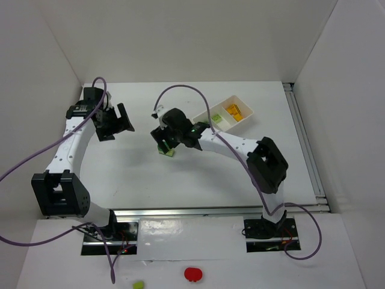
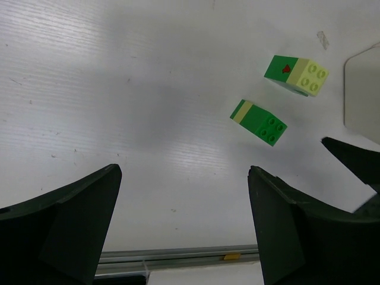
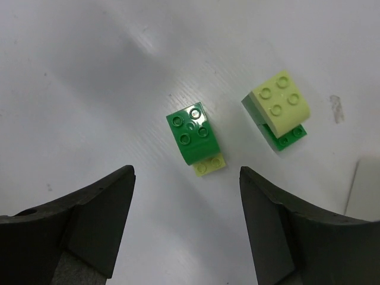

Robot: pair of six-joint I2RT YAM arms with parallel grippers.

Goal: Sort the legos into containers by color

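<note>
The dark green brick (image 1: 163,147) (image 3: 193,133) is below and just beyond the open fingers of my right gripper. My right gripper will next go down and slightly forward to close around it.
Two small lego stacks lie on the white table. In the right wrist view, a dark green brick on a pale lime plate (image 3: 196,139) lies just beyond my open right gripper (image 3: 187,175). A lime brick on a dark green plate (image 3: 278,110) sits to its right. My left wrist view shows the same two stacks (image 2: 259,119) (image 2: 297,74), well ahead and right of my wide-open, empty left gripper (image 2: 184,172). From above, the right gripper (image 1: 165,141) hovers over one stack (image 1: 169,152). The white tray (image 1: 243,103) holds an orange brick (image 1: 235,110) and a lime brick (image 1: 215,118).
White walls enclose the table at the back and both sides. A metal rail (image 1: 216,211) runs along the near edge. A flat red round thing (image 1: 192,274) and a small lime piece (image 1: 138,285) lie on the near shelf behind the arm bases.
</note>
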